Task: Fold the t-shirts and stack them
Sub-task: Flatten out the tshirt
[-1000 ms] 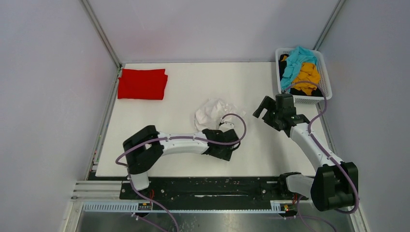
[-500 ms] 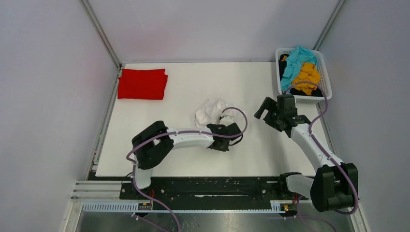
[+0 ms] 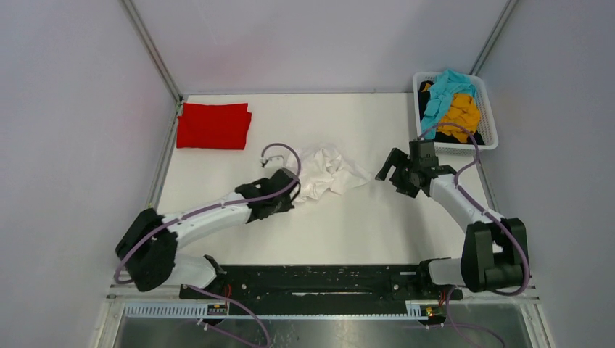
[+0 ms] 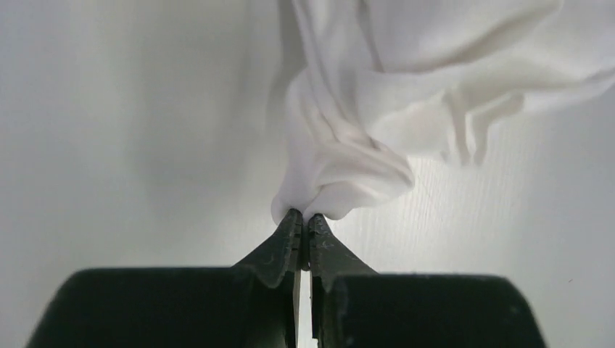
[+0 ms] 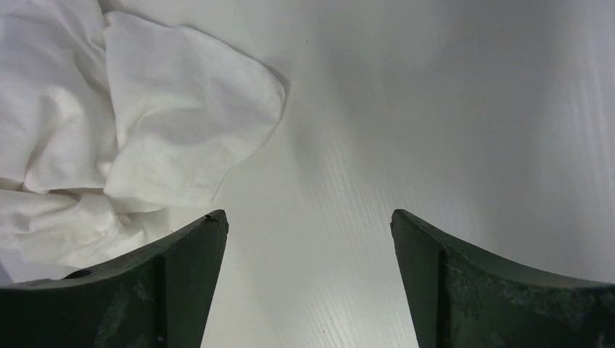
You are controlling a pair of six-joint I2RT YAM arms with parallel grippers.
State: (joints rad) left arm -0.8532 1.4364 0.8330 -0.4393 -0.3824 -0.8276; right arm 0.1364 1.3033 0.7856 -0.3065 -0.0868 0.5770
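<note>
The white t-shirt's corner [image 3: 362, 176] [image 5: 245, 138] sticks out of the heap of cloth, so my right gripper should next move down and to its left in the top view onto it.
A crumpled white t-shirt [image 3: 328, 172] lies mid-table. My left gripper [image 3: 289, 187] is at its left edge, shut on a bunched fold of the white t-shirt [image 4: 341, 181]; in the left wrist view the left gripper [image 4: 304, 217] has its tips pinched together on the cloth. My right gripper [image 3: 386, 172] hovers just right of the shirt's right corner. In the right wrist view this right gripper [image 5: 308, 217] is open with bare table between its fingers, and the white t-shirt [image 5: 145, 123] lies off to the upper left. A folded red t-shirt [image 3: 213, 125] rests at the far left.
A white lattice basket [image 3: 490, 123] stands at the far right corner, holding a teal t-shirt [image 3: 444, 90], a mustard-yellow one [image 3: 462, 112] and a black one [image 3: 426, 99]. Walls and metal frame rails close in the table's left, back and right sides.
My left gripper closed on the white t-shirt and swung left with it, so the cloth spread wider. My right gripper shifted slightly toward the shirt's right corner.
</note>
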